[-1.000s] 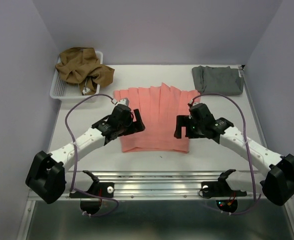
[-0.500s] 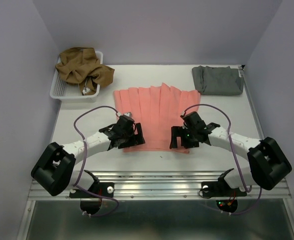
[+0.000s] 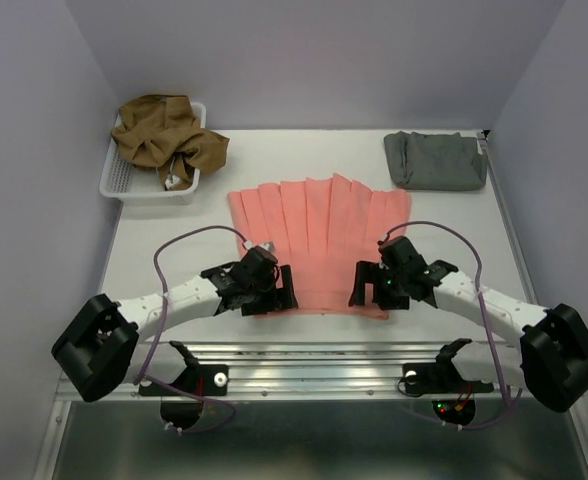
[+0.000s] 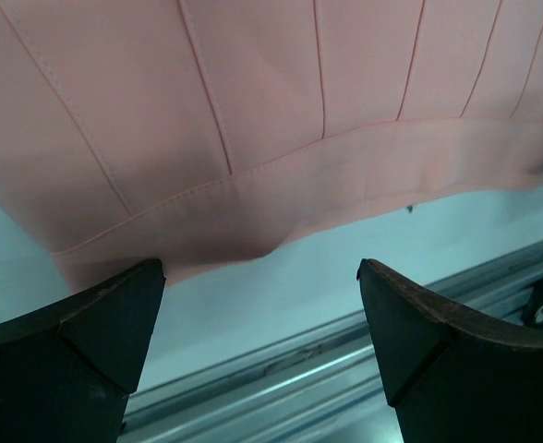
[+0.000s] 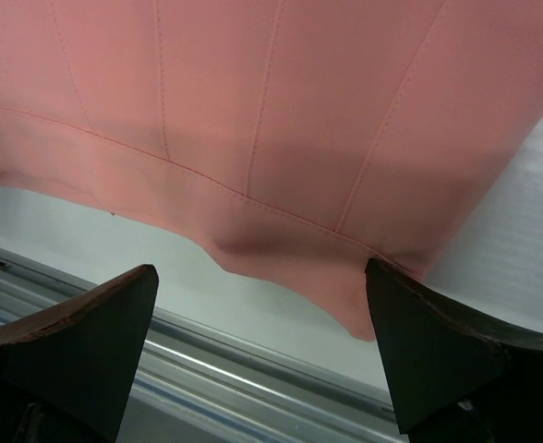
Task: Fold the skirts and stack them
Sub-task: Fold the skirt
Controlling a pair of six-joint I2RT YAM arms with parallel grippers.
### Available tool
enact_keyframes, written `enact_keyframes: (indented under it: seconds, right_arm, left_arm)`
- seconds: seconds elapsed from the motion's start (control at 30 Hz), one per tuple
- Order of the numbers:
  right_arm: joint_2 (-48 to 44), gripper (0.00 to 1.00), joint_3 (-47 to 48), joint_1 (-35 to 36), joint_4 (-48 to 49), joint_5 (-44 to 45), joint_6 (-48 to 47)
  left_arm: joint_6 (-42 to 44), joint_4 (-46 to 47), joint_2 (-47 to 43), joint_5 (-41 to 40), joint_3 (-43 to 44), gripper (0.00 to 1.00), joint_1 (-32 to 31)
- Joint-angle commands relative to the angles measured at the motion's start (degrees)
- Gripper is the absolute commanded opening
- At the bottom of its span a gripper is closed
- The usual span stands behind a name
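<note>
Next, my left gripper moves outward along the skirt's side to close on the skirt's far corner nearest the basket, since the skirt lies spread flat, unfolded.
The salmon-pink skirt lies spread flat mid-table, its narrower banded edge toward me. My left gripper is open at the near-left corner of that edge; in the left wrist view the skirt lies just beyond the spread fingers, nothing between them. My right gripper is open at the near-right corner; in the right wrist view the skirt's edge sags between the fingers, ungripped. The grey skirt lies folded at the back right. The olive-brown skirt is bunched in the basket.
The white mesh basket stands at the back left. A metal rail runs along the table's near edge, just behind both grippers. Purple cables loop over both arms. Walls close in on the left, right and back.
Both grippers have moved from over the skirt's middle back toward the near edge. The salmon skirt has slid a little nearer, and its far edge now bows into an arc.
</note>
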Motion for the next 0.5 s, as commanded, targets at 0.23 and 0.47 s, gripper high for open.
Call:
enact_keyframes:
  seconds: [0.23, 0.47]
  right_arm:
    - [-10.0, 1.0, 8.2, 0.0, -14.7, 8.4, 1.9]
    - [-7.7, 1.0, 16.5, 1.8, -9.0, 6.8, -9.5]
  left_arm:
    - [1.3, -19.0, -7.0, -8.4, 13.0, 0.99, -2.9]
    - [5.5, -17.6, -4.9, -21.0, 20.6, 0.99, 6.8]
